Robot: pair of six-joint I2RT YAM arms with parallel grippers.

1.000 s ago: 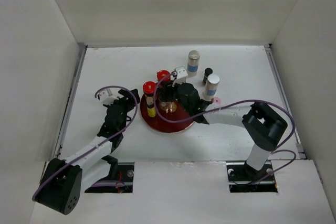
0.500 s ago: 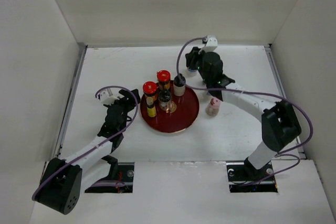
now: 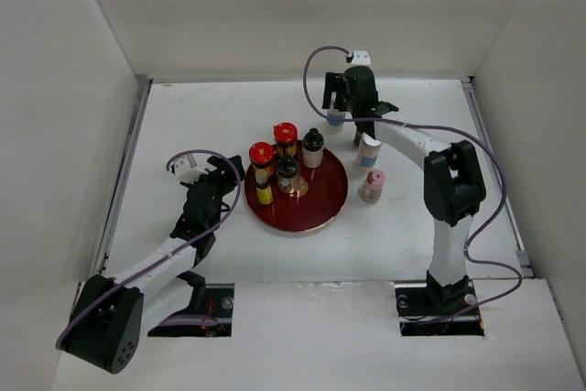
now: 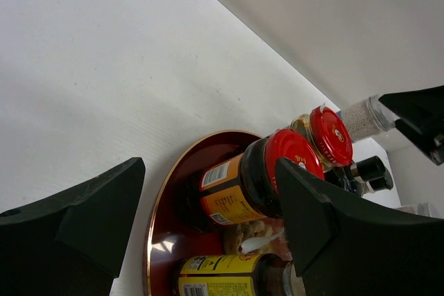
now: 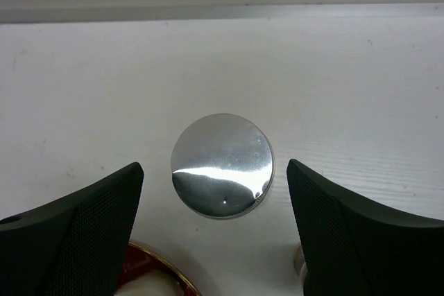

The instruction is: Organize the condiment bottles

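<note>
My right gripper should move down around the blue-banded shaker's silver cap [image 3: 335, 104] [image 5: 222, 165] and close its fingers there, because the cap is just below it, between the open fingers.
A round dark red plate [image 3: 322, 215] holds two red-capped jars [image 3: 262, 154] [image 3: 286, 132], a yellow-labelled bottle [image 3: 264, 192], a dark black-capped bottle [image 3: 287, 170] and a white black-capped bottle [image 3: 313, 148]. Right of the plate stand a silver-capped white shaker [image 3: 369, 149] and a pink bottle [image 3: 372, 186]. My right gripper [image 3: 352, 101] hovers open above the blue-banded shaker [image 3: 336, 118]; its silver cap [image 5: 222, 166] shows between the fingers, untouched. My left gripper [image 3: 223, 172] stands open beside the plate's left rim [image 4: 155, 207], facing a red-capped jar [image 4: 277, 171], gripping nothing.
White walls close in the table on the left, back and right. A metal rail [image 3: 126, 164] runs along the left side. The right arm's cable [image 3: 316, 66] loops above the back of the table.
My right arm has left the plate, where the white black-capped bottle now stands, and swung back over the blue-banded shaker with its jaws wide. The left arm has not moved.
</note>
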